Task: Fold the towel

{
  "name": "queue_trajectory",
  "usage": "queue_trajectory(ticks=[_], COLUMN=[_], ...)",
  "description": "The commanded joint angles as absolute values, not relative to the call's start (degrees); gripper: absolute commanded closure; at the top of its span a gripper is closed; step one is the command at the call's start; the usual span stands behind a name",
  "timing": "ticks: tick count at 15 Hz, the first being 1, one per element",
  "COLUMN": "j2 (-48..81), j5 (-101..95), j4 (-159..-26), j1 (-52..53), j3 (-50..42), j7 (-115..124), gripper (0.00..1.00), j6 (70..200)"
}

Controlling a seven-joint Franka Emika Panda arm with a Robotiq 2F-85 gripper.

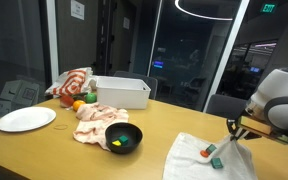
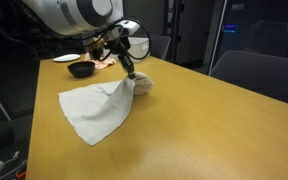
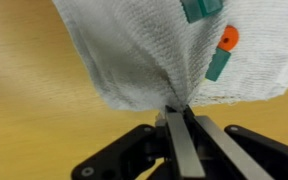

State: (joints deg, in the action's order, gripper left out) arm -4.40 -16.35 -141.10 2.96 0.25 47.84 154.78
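Note:
My gripper needs to lift the pinched edge first, then open over the rest of the towel [image 1: 199,158], spread toward the black bowl.
The towel [image 1: 199,158] is white and lies on the wooden table at the near right in an exterior view; it also shows in the other exterior view [image 2: 96,108] and the wrist view [image 3: 144,50]. My gripper [image 1: 231,137] [image 2: 130,72] [image 3: 177,108] is shut on an edge of the towel and lifts that part off the table, so the cloth hangs in a peak from the fingers. Teal blocks and a small orange object [image 3: 216,40] show on the towel near the pinched part.
A black bowl [image 1: 123,137] with small items, a pink cloth [image 1: 96,117], a white bin [image 1: 121,92], a white plate [image 1: 26,119], an orange fruit [image 1: 79,105] and a striped bag [image 1: 72,82] stand at the table's left. Chairs [image 2: 254,70] stand beyond the far edge.

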Motion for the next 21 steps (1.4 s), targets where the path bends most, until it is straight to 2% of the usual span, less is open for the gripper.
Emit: queue_trajectory(ticks=[1,6,13,14,15,16,21], j2=[-9.1,-8.5,-7.8,-7.6,-7.3,-6.9,-7.9], j5=[-0.8,19.9,40.3,41.2,41.4,41.7,29.3], j4=[-143.2,-140.9,-136.9,-136.2,-135.4,-134.6,-134.8], j1=[5.5,12.1,13.4,12.8,12.1,11.5,9.7], j3=[2.5,4.9,4.3,4.2,4.0,3.8,6.5], j7=[36.4,14.5,-4.2,-5.0,-5.1,-5.4,0.3], gripper=[0.94,0.93,0.92,0.66,0.65,0.6,0.22], j6=[159.9,154.4,130.0,125.8,121.3,117.1,120.1])
